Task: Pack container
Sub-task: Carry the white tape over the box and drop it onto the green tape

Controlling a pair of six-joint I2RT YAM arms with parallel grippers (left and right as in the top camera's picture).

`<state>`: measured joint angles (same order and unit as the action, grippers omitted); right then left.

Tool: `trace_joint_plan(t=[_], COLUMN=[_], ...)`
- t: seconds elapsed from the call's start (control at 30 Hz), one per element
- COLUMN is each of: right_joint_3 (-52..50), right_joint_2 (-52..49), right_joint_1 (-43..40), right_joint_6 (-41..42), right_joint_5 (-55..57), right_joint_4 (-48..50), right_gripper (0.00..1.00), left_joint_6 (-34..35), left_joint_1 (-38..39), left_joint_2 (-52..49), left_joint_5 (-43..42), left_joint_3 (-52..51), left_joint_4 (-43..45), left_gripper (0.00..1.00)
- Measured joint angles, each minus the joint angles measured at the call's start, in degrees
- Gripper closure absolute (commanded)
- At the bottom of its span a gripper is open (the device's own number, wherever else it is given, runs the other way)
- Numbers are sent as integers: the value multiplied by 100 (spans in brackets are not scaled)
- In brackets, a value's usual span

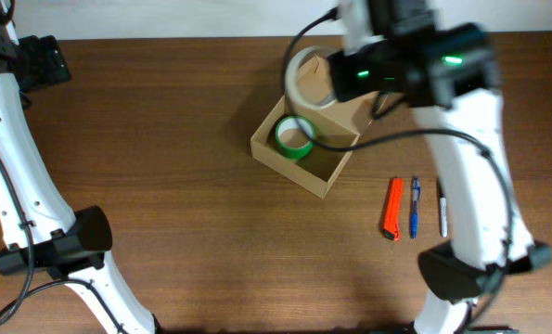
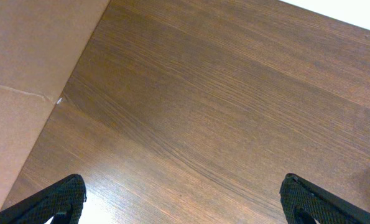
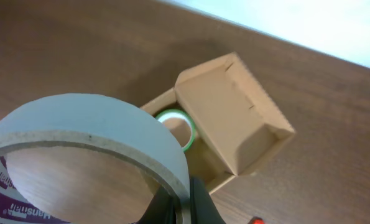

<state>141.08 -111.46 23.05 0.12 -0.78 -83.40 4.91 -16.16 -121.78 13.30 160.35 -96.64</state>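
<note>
My right gripper will next move down into the open container, onto the green tape roll (image 3: pixel 179 129), and open. The large white tape roll (image 3: pixel 79 134) is still hanging above it.
The tan cardboard container (image 1: pixel 305 160) sits open at the table's middle, its flap lid (image 1: pixel 345 107) folded back. A green tape roll (image 1: pixel 294 137) lies inside it, also seen in the right wrist view (image 3: pixel 183 126). My right gripper (image 3: pixel 188 205) is shut on the wall of a large white tape roll (image 3: pixel 79 134) and holds it in the air above the container's far edge (image 1: pixel 309 78). My left gripper (image 2: pixel 183 202) is open and empty, at the far left over bare wood.
An orange utility knife (image 1: pixel 392 208), a blue pen (image 1: pixel 413 207) and a white pen (image 1: pixel 442 213) lie side by side right of the container. A brown cardboard surface (image 2: pixel 23 81) fills the left of the left wrist view.
</note>
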Motion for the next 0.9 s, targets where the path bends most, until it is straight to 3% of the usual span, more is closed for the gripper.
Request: trace_joint_plan(t=[0.27, 0.9], right_joint_3=[-975, -1023], right_joint_2=[-925, -2374], right_joint_1=[173, 170], right_joint_6=[-179, -184], right_joint_5=[297, 337], right_joint_4=[448, 629], right_gripper=[96, 96], left_joint_6=[0, 0], left_joint_1=[0, 0], left_joint_2=[0, 0], left_joint_5=[0, 0], left_joint_3=[0, 0], left_joint_4=[0, 0], left_gripper=[0, 0])
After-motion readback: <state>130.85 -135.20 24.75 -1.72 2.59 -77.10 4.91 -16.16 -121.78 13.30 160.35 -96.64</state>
